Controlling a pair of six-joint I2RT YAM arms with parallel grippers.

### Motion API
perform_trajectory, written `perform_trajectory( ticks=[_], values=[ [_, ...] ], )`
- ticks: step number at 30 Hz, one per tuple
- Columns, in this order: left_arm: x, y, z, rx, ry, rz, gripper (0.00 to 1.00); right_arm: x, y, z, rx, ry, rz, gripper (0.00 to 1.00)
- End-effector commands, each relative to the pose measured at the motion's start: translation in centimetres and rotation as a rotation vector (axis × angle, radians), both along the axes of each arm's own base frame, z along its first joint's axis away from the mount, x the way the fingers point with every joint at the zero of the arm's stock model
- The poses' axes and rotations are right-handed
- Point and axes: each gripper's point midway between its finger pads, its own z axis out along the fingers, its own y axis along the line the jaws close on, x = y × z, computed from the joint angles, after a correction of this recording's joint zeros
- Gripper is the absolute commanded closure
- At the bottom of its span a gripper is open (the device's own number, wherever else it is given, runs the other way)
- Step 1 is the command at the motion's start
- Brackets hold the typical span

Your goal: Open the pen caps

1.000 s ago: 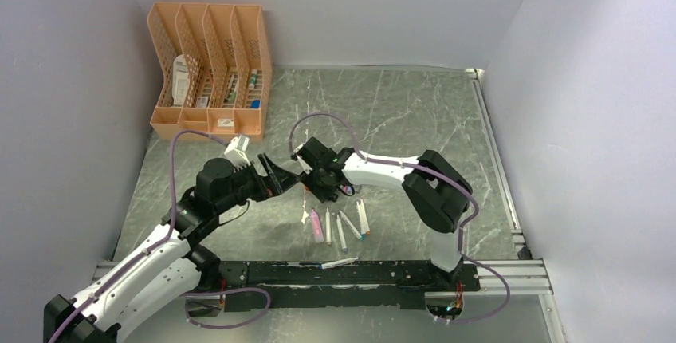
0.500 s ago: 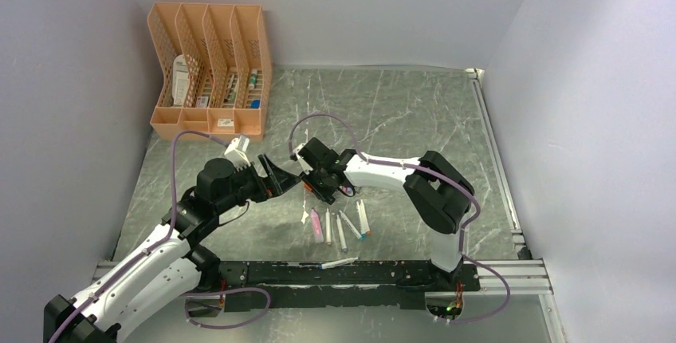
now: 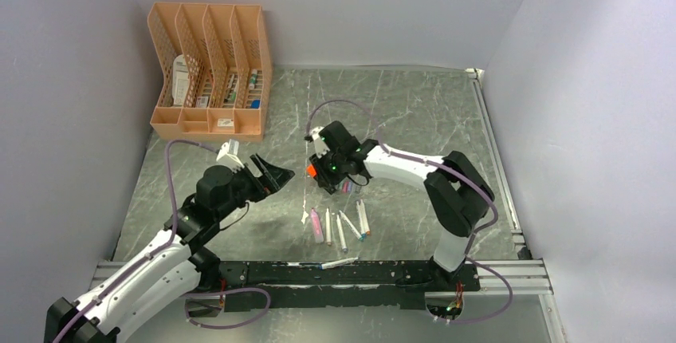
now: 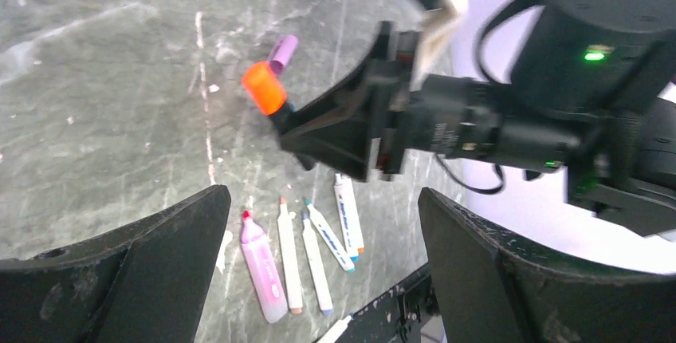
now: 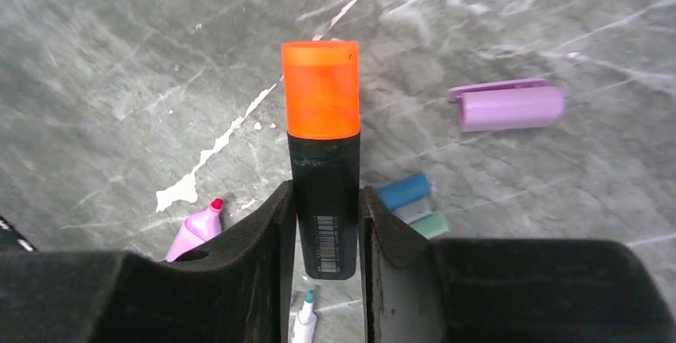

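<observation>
My left gripper will go toward the right gripper and around the marker's orange cap (image 3: 311,171) (image 4: 265,88), since that end of the marker lies to its right in the top view.
My right gripper (image 5: 325,191) is shut on a black marker (image 5: 324,199) with a chunky orange cap (image 5: 320,100) still on it, held above the table. In the top view the right gripper (image 3: 323,169) points the orange cap (image 3: 311,171) at my left gripper (image 3: 275,175), which is open, empty and a short gap away. The left wrist view shows the orange cap (image 4: 263,89) ahead of my open left gripper (image 4: 319,199). A pale purple cap (image 5: 510,108), a blue cap (image 5: 404,190) and a teal cap (image 5: 430,223) lie loose on the table.
Several uncapped white pens (image 3: 343,225) and a pink highlighter (image 3: 316,220) lie in a row near the front. One pen (image 3: 339,263) lies on the black front rail. An orange file organiser (image 3: 211,72) stands at the back left.
The two grippers were together at the marker. Now the right gripper has moved right and back with the orange-capped marker, and the left gripper has drawn back left, open.
</observation>
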Motion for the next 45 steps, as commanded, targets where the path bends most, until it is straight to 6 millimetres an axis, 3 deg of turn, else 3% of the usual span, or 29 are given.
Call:
perform_trajectory(
  ticks=[1,5,11,23,33,40,45],
  values=[
    [2.0,1.3,-1.0,-0.070,-0.003,0.146,0.01,0.7,0.6,2.7,0.154,0.016,-0.014,0.96],
    [2.5,0.5,-2.5,-0.145,0.012,0.140,0.01,0.6,0.6,4.5,0.220,0.026,-0.012,0.96],
    [3.9,-1.0,-2.9,-0.218,0.015,0.120,0.01,-0.2,0.8,6.7,0.289,0.021,-0.003,0.95],
    [7.3,-4.0,-2.7,-0.332,0.010,0.090,0.03,-1.1,1.3,6.5,0.288,0.034,0.005,0.95],
    [8.2,-5.7,-3.4,-0.365,0.046,0.071,0.04,-1.3,1.9,6.6,0.294,0.037,0.022,0.95],
    [7.8,-7.8,-3.9,-0.349,0.069,0.030,0.17,-1.0,2.0,6.9,0.288,0.025,0.023,0.95],
    [7.3,-8.6,-4.5,-0.340,0.082,0.011,0.39,-0.8,2.0,6.8,0.281,0.020,0.022,0.95]
  ],
)
